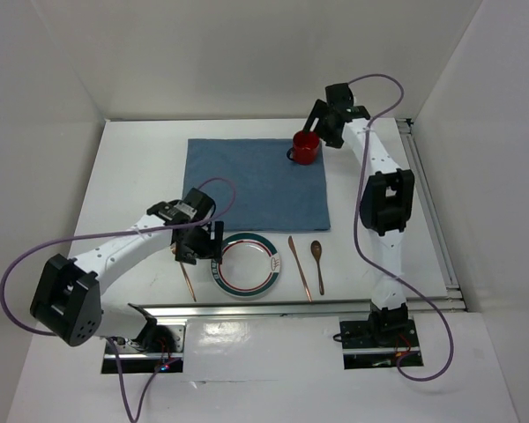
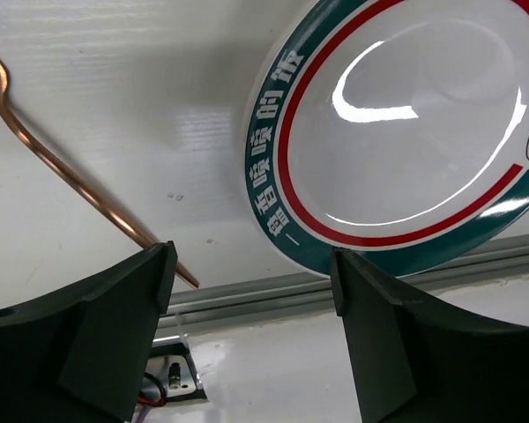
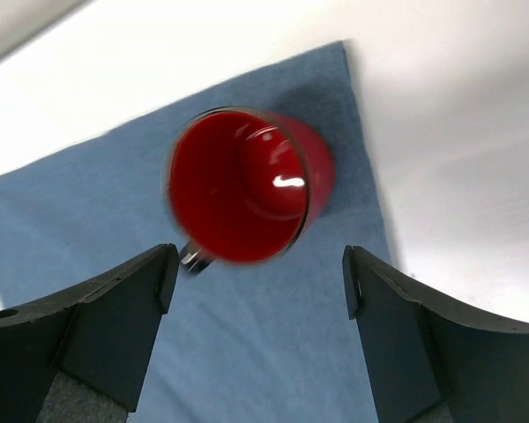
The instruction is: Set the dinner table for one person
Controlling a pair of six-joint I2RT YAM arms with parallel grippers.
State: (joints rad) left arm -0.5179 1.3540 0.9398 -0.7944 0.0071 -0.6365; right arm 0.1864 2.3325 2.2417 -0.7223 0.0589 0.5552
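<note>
My left gripper lowers next and brings its fingers astride the plate's fork-side rim, as that rim lies below it, to its right in the top view.
On the white dinner table lies a blue placemat. A red mug stands upright on its far right corner. My right gripper hovers just behind the mug, open and holding nothing. In the right wrist view the mug sits ahead of the open right gripper, apart from both fingers. A white plate with a green and red rim lies near the front edge. A copper fork lies left of it. My left gripper is open between fork and plate, empty.
A copper knife and a wooden spoon lie side by side right of the plate. A metal rail runs along the near table edge. White walls enclose the back and sides.
</note>
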